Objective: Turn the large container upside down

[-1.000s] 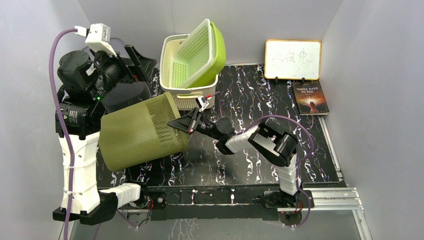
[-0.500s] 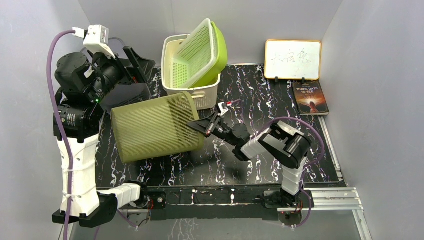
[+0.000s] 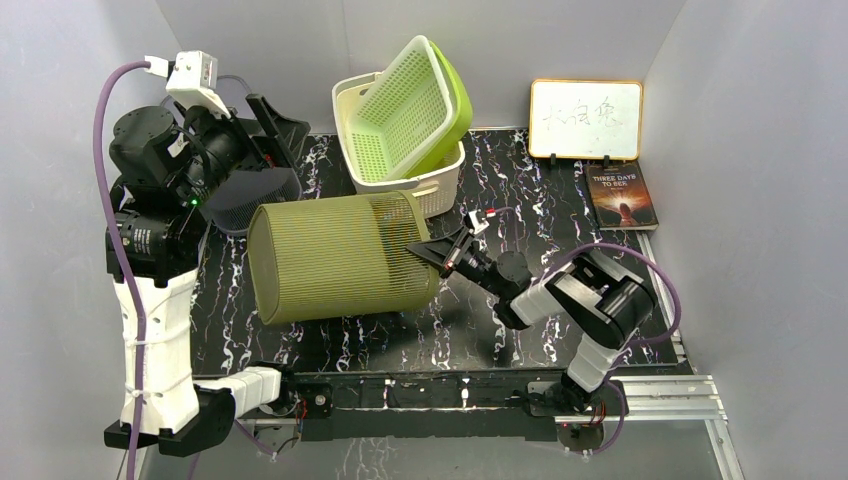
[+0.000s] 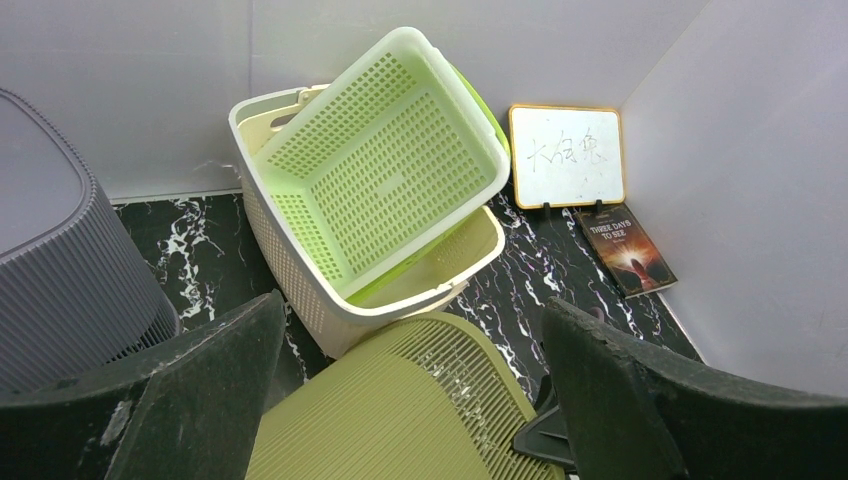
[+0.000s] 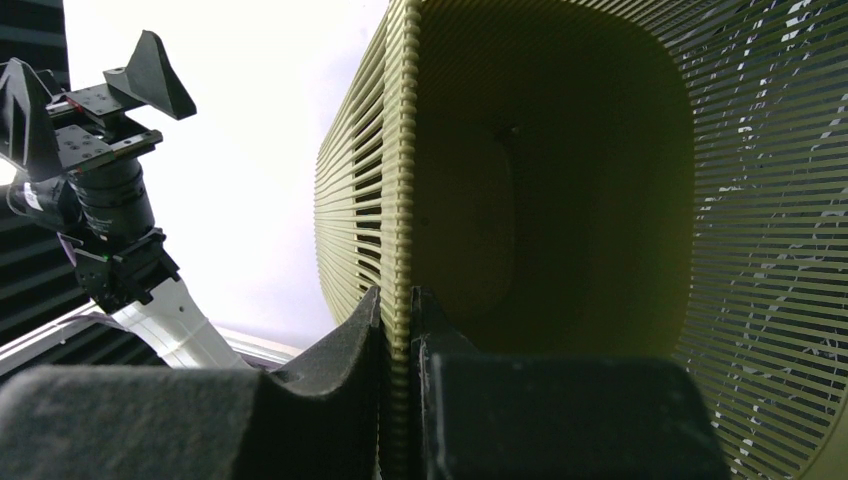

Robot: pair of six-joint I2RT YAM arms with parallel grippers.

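I should next move my right gripper down and to the right in the top view to tip the container's opening toward the table (image 3: 462,322), because the container is still held sideways.
The large container (image 3: 335,255) is an olive-green ribbed bin lying on its side on the black marbled table, its open mouth facing right. My right gripper (image 3: 432,252) is shut on the mouth's rim. In the right wrist view the ribbed rim (image 5: 398,200) is pinched between both pads of the right gripper (image 5: 398,300), and the hollow inside of the container (image 5: 560,200) shows. My left gripper (image 3: 262,135) hangs open high at the back left, apart from the container. In the left wrist view the left gripper (image 4: 412,305) stands wide, with the container (image 4: 420,410) far below.
A dark grey ribbed bin (image 3: 255,195) stands at the back left beside the container. A white basket (image 3: 440,190) holding tilted green perforated baskets (image 3: 400,115) touches the container's far side. A whiteboard (image 3: 585,120) and a book (image 3: 620,195) sit at the back right.
The container has shifted right and turned further on its side, the right gripper moving right with its rim. The white basket was nudged right. The left arm barely moved.
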